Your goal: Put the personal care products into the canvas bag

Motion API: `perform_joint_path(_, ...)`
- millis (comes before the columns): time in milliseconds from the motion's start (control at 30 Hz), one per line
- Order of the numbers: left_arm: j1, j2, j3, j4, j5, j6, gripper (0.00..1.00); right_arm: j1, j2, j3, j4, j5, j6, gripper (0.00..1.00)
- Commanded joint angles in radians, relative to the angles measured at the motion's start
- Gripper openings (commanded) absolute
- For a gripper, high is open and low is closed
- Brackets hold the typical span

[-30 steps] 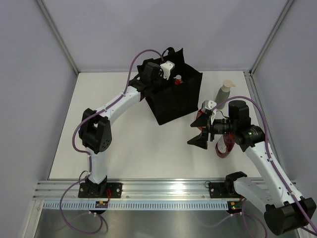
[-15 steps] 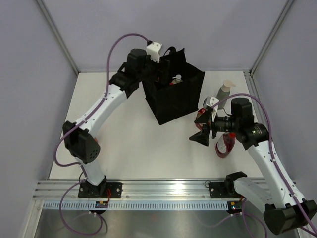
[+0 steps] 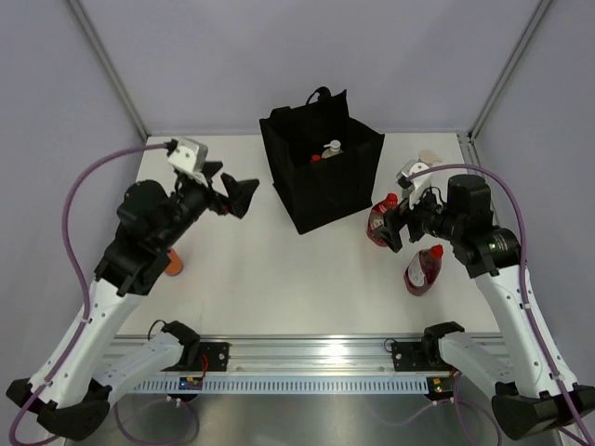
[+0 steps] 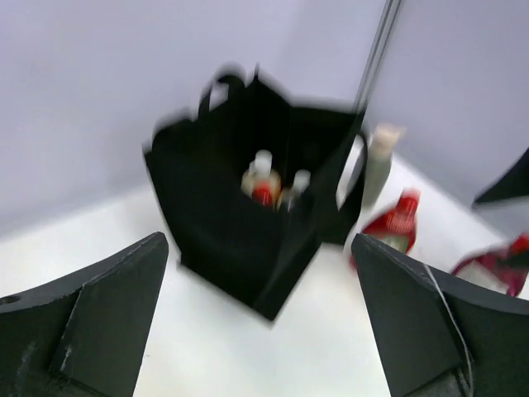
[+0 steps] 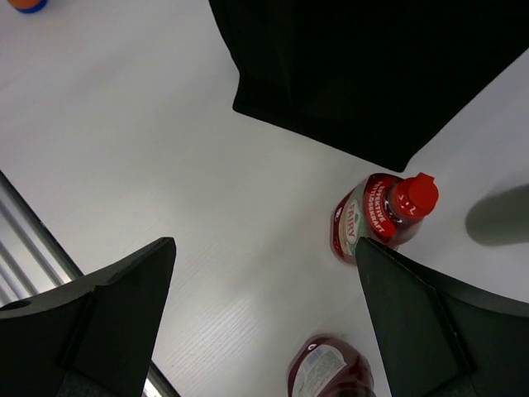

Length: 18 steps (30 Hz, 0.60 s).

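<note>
The red bottle by the bag stands upright below and outward. Next, my right gripper brings its open fingers outward down to it, around its body under the cap (image 3: 376, 219).
The black canvas bag (image 3: 321, 186) stands upright at the back centre, with a few bottles (image 3: 332, 148) inside; the left wrist view shows the bag (image 4: 223, 223) and the bottle tops in it (image 4: 263, 178). Two dark red bottles with red caps stand right of the bag, one near it (image 3: 380, 218) (image 5: 380, 217) and one closer (image 3: 423, 269) (image 5: 331, 372). The grey-green pump bottle (image 3: 426, 163) (image 4: 378, 161) is partly hidden behind the right arm. My left gripper (image 3: 231, 193) (image 4: 258, 240) is open and empty, left of the bag. My right gripper (image 3: 398, 229) (image 5: 264, 244) is open and empty above the red bottles.
A small orange object (image 3: 174, 263) sits on the table by the left arm, and also shows in the right wrist view (image 5: 25, 3). A metal rail (image 3: 307, 358) runs along the near edge. Grey walls close in the back and sides.
My left arm has pulled out from over the bag and swung left and toward the near side, gripper open and empty. My right gripper has shifted slightly right, beside the red bottle near the bag.
</note>
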Motion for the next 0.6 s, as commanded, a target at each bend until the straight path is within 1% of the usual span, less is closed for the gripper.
perform_joint_path(0,0.002,-0.091,-0.241,-0.037,-0.044,-0.019,0.99,-0.039,0.039,-0.003,0.019,0.062,0.02,1.0)
perform_joint_path(33,0.002,-0.142,-0.277,-0.039,-0.042,-0.019,0.99,-0.048,0.061,0.0,0.022,0.063,0.02,1.0)
perform_joint_path(100,0.002,-0.18,-0.337,-0.04,-0.026,-0.015,0.99,-0.074,0.12,0.002,0.041,0.094,0.017,0.99)
perform_joint_path(167,0.002,-0.214,-0.427,-0.036,-0.012,-0.016,0.99,-0.098,0.173,-0.017,0.082,0.12,0.023,1.0)
perform_joint_path(200,0.002,-0.222,-0.428,-0.033,-0.006,-0.018,0.99,-0.099,0.191,-0.017,0.096,0.134,0.023,1.0)
perform_joint_path(267,0.002,-0.233,-0.478,-0.019,0.007,-0.018,0.99,-0.108,0.228,-0.025,0.117,0.152,0.029,0.99)
perform_joint_path(467,0.002,-0.243,-0.523,-0.013,-0.012,-0.007,0.99,-0.115,0.357,-0.031,0.173,0.125,0.006,1.0)
perform_joint_path(567,0.002,-0.239,-0.518,-0.042,-0.01,-0.019,0.99,-0.114,0.434,-0.014,0.188,0.126,-0.01,1.0)
